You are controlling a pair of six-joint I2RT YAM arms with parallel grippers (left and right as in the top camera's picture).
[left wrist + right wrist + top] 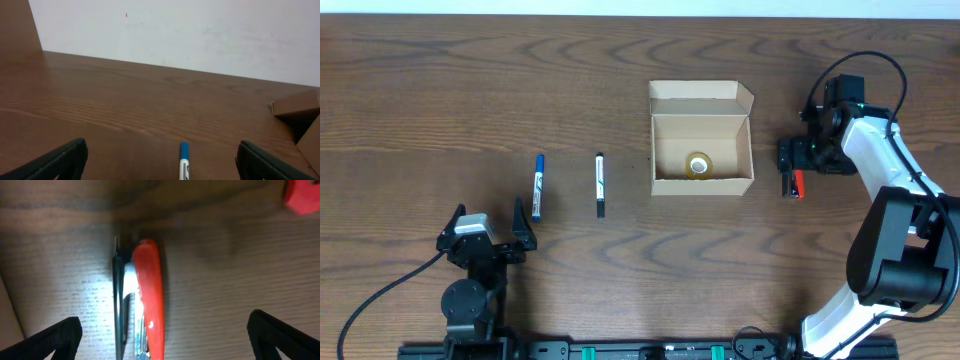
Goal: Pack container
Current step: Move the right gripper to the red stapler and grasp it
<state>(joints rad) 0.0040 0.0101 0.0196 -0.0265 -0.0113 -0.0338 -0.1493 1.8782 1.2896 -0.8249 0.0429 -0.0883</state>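
Observation:
The red and black stapler (793, 183) (138, 303) already lies between my spread fingers, so next I need to lower my right gripper almost straight down over it and close across its sides.
The container (701, 183) is a tan cardboard box standing open at the table's middle, flap lid folded back, with a roll of clear tape (698, 165) inside. A blue-capped pen (537, 186) and a black-capped pen (600, 184) lie left of it. My right gripper (797, 160) is open, low over a red and black stapler (797, 185) just right of the box. In the right wrist view the stapler (147, 305) lies between the spread fingers (167, 340). My left gripper (488, 220) is open and empty, just short of the blue pen (183, 161).
The box flap (299, 104) shows at the right edge of the left wrist view. A small red object (302, 195) lies at the top right corner of the right wrist view. A pale wall stands behind the table's far edge.

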